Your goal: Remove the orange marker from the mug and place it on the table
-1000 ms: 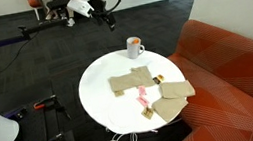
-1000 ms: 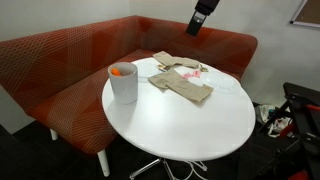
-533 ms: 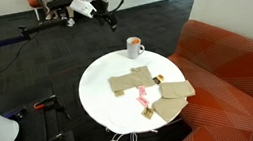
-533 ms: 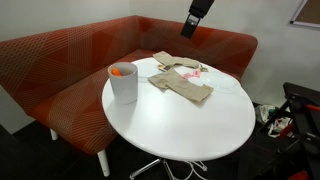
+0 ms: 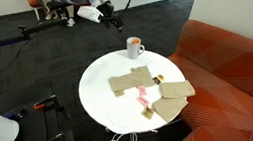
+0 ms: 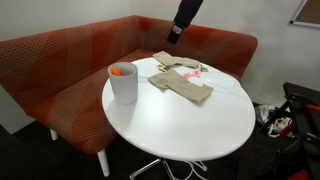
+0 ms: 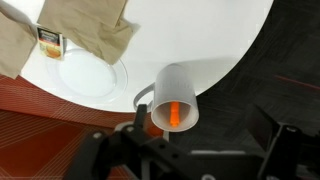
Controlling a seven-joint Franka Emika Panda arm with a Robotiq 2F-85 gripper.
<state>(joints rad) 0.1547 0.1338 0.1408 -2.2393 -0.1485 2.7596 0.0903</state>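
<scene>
Next, my gripper moves over the white mug (image 7: pixel 172 95) and lowers its spread fingers onto the orange marker's upper end (image 7: pixel 174 121), since the mug's sides leave it open only from above.
The white mug (image 5: pixel 134 47) stands near the edge of the round white table (image 5: pixel 98 85) and shows in both exterior views. It holds the orange marker (image 6: pixel 121 70). The wrist view looks down into the mug (image 7: pixel 172 95), where the marker (image 7: pixel 173 112) stands upright inside. My gripper (image 5: pixel 114 22) hangs in the air beyond the table edge, well above the mug and apart from it. In an exterior view it shows against the sofa back (image 6: pixel 175 35). Its dark fingers (image 7: pixel 190 150) are spread wide with nothing between them.
Tan cloths (image 5: pixel 133 80) (image 6: pixel 180 85) (image 7: pixel 80 25) lie on the table (image 6: pixel 190 125) with two small pink packets among them. An orange-red striped sofa (image 5: pixel 238 74) (image 6: pixel 60 60) wraps round the table. Dark carpet and equipment stands surround it.
My gripper has moved sideways through the air toward the mug's side of the table. The mug, marker and cloths have not moved.
</scene>
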